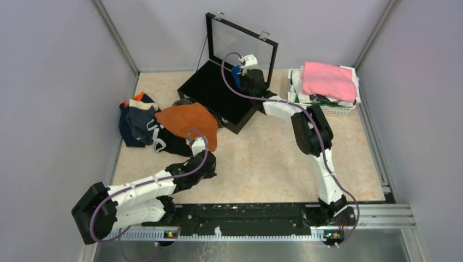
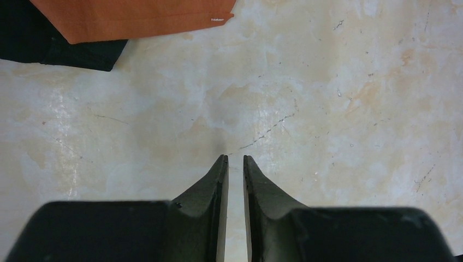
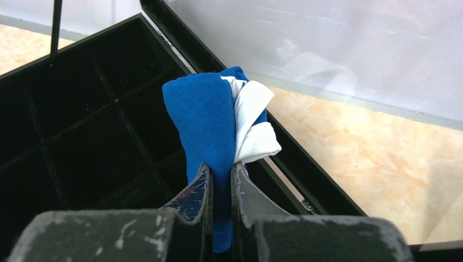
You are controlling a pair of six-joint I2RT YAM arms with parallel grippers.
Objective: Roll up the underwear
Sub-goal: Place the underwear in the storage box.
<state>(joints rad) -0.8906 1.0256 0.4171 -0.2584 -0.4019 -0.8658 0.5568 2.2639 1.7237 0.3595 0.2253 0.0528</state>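
My right gripper should tilt steeper and lower into the black box (image 3: 82, 136) beside the box's hinged edge, as the blue roll still hangs above empty sections of the box.
My right gripper (image 3: 221, 166) is shut on a rolled royal blue underwear (image 3: 205, 120) with white trim (image 3: 251, 125). It holds the roll over the divided black box (image 3: 82, 136), near the box's back right side and close to the hinge. From above, the blue underwear (image 1: 236, 73) shows at the right gripper (image 1: 241, 77). More underwear lies in a loose pile at the left: a rust-orange pair (image 1: 188, 121), a black pair (image 1: 173, 143) and navy ones (image 1: 136, 123). My left gripper (image 2: 236, 158) hangs over bare table just short of the orange pair (image 2: 136, 19), jaws a narrow gap apart with nothing between them.
The black box (image 1: 215, 95) stands at the back centre with its glass lid (image 1: 240, 41) propped upright. A white basket (image 1: 338, 109) at the back right holds a pink folded cloth (image 1: 327, 81). Grey walls close in on both sides.
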